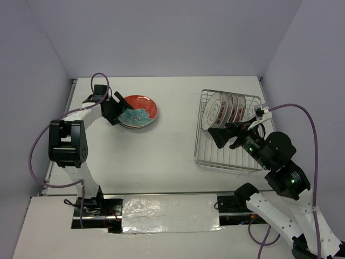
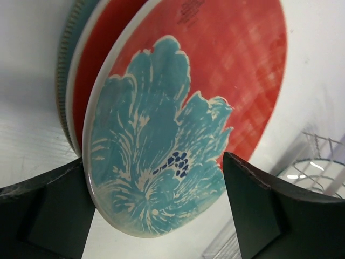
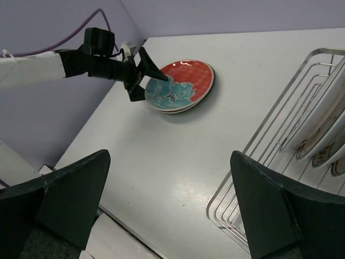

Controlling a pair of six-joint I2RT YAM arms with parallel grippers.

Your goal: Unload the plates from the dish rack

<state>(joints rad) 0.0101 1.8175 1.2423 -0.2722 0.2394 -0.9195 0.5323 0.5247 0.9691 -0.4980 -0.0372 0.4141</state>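
Note:
I will next swing my right gripper outward and to the right in the top view, onto the wall-side plate's rim point(image 1: 243, 102), which stands outward of the gripper beside empty wires.
A red plate with a teal flower point(image 1: 141, 109) lies on top of a small stack at the table's back left. The left wrist view shows it point(image 2: 161, 124) over another red plate point(image 2: 89, 70) and a teal-green plate point(image 2: 63, 65). My left gripper point(image 1: 123, 109) is open, its jaws either side of the top plate's near rim point(image 2: 156, 183). The silver wire dish rack point(image 1: 200, 159) stands at the right with several white patterned plates point(image 1: 218, 110) upright in it. My right gripper point(image 1: 222, 136) is open and empty above the rack's left edge point(image 3: 170, 162).
Purple walls close in the back and both sides. The right wrist view shows the rack's corner wires point(image 3: 280, 140), the racked plates point(image 3: 318, 124) and the left arm at the stack point(image 3: 180, 86). A foil strip point(image 1: 170, 213) runs along the near edge.

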